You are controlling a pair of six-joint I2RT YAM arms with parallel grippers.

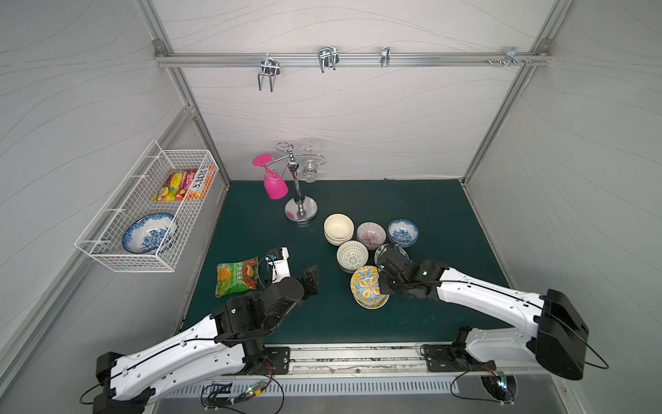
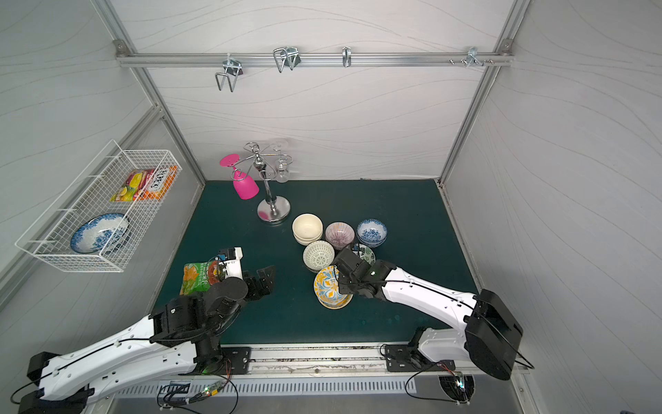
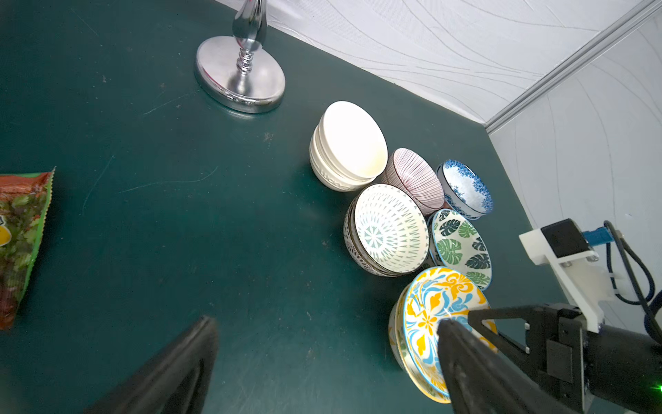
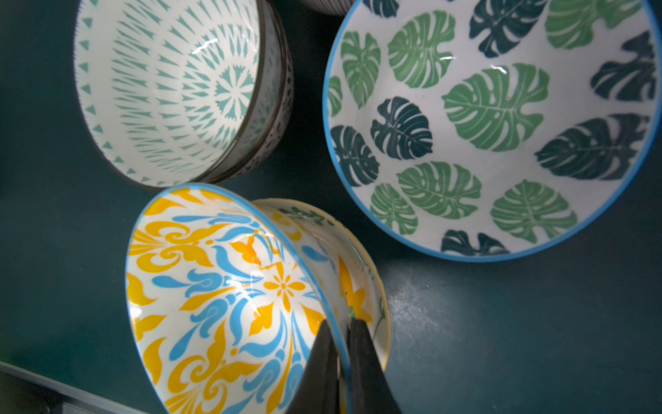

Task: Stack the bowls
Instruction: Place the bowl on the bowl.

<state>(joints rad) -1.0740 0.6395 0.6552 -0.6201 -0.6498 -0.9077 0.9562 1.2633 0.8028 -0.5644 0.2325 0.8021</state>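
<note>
My right gripper lowers the yellow-floral bowl [image 4: 222,286] down into the yellow-rimmed bowl [image 4: 356,270] beneath it next. It then lets go of the yellow-floral bowl's rim, because the held yellow-floral bowl still sits tilted inside.
My right gripper [image 4: 338,329] is shut on the rim of a yellow-floral bowl [image 4: 222,286], which tilts inside a second yellow-rimmed bowl [image 4: 361,272] standing on the green mat. In both top views the pair [image 1: 365,285] [image 2: 327,286] lies nearest the front of the cluster. Behind it are a lattice stack [image 1: 352,253], a green-leaf bowl [image 4: 483,125], a cream stack [image 1: 338,225], a pink-striped bowl [image 1: 371,233] and a blue-and-white stack [image 1: 403,229]. My left gripper [image 1: 311,277] [image 3: 326,324] hovers open and empty over bare mat, left of the bowls.
A chrome glass stand [image 1: 301,211] with a hanging pink wine glass [image 1: 275,186] stands behind the bowls. A snack bag [image 1: 236,276] lies by the left arm. A wire basket [image 1: 107,251] on the left wall holds a blue-and-white dish [image 1: 148,233] and snack packs.
</note>
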